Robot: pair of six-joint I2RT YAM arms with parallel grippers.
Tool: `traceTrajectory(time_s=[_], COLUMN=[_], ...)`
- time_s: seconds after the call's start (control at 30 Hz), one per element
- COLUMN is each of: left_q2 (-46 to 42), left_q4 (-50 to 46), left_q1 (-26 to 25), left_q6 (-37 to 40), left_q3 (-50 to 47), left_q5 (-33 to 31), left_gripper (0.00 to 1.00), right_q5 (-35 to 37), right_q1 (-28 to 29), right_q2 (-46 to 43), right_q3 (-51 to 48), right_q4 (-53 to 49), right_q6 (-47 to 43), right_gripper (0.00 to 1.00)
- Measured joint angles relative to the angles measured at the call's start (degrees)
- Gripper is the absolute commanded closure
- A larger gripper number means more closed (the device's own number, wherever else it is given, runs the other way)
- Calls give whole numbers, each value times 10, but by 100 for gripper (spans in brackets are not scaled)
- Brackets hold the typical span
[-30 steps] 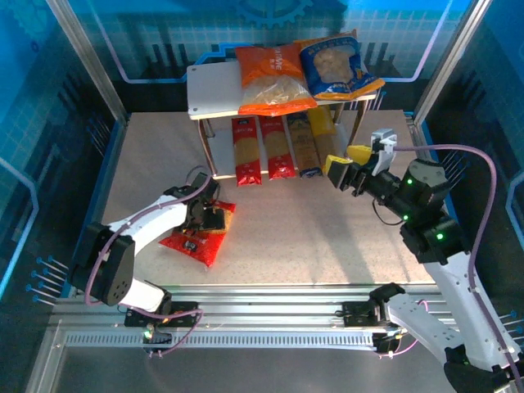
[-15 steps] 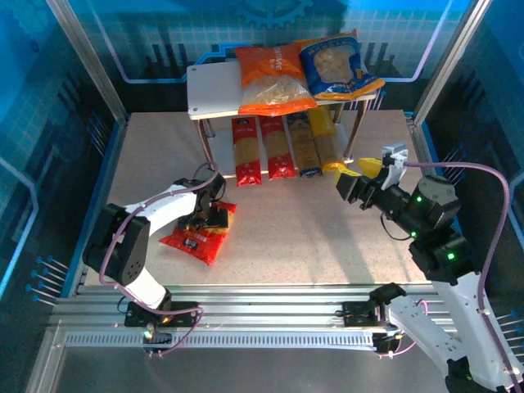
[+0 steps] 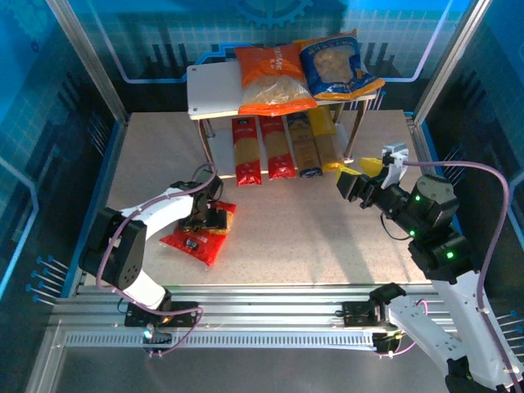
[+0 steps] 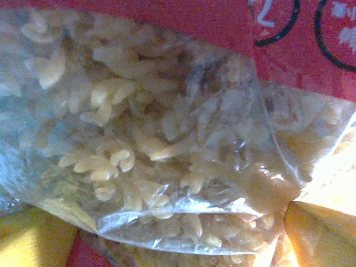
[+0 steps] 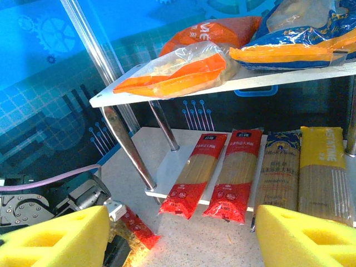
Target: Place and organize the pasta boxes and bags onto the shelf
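Note:
The robot should next keep its left gripper low and close it inward on the clear window [image 4: 167,139].
The red bag [image 3: 196,236] of spiral pasta lies on the table, left of centre. My left gripper [image 3: 210,216] is down on it, open, its yellow pads [image 4: 33,239] wide apart on either side of the clear window [image 4: 167,139]. The shelf [image 3: 211,90] stands at the back. Its top board holds the orange bag [image 3: 274,78] and the blue bag [image 3: 337,65]. On its lower board lie two red packets [image 5: 194,175] [image 5: 236,172], the dark blue one [image 5: 276,172] and the yellow one [image 5: 324,172], side by side. My right gripper [image 3: 358,177] hovers open and empty just right of the shelf's front.
The shelf's thin metal legs [image 5: 128,144] stand at its corners, one close to my right gripper. Blue enclosure walls and metal posts [image 3: 86,61] ring the table. The left part of the top board is bare. Open tabletop [image 3: 295,229] lies between the two arms.
My right gripper has drawn back from the yellow packet on the lower board, to the right and nearer. The left gripper has shifted a little over the red bag.

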Motion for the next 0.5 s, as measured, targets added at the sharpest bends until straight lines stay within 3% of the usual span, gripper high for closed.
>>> traceTrajectory(time_s=[0.23, 0.3, 0.37, 0.5], left_q2=[-3, -3, -3, -2], left_q4=[8, 11, 14, 20], left_q1=[0, 1, 2, 2], left_q6=[1, 1, 3, 3], left_q3=[-5, -8, -8, -6], left_q5=[6, 9, 17, 30], left_gripper=[2, 11, 40, 44], right_q5=[16, 21, 26, 32], right_q1=[0, 0, 0, 0], right_q2=[-7, -10, -11, -12], right_q3=[-6, -7, -7, -7], right_q4=[-2, -3, -4, -4], right_q6=[0, 0, 0, 0], right_gripper=[29, 29, 29, 28])
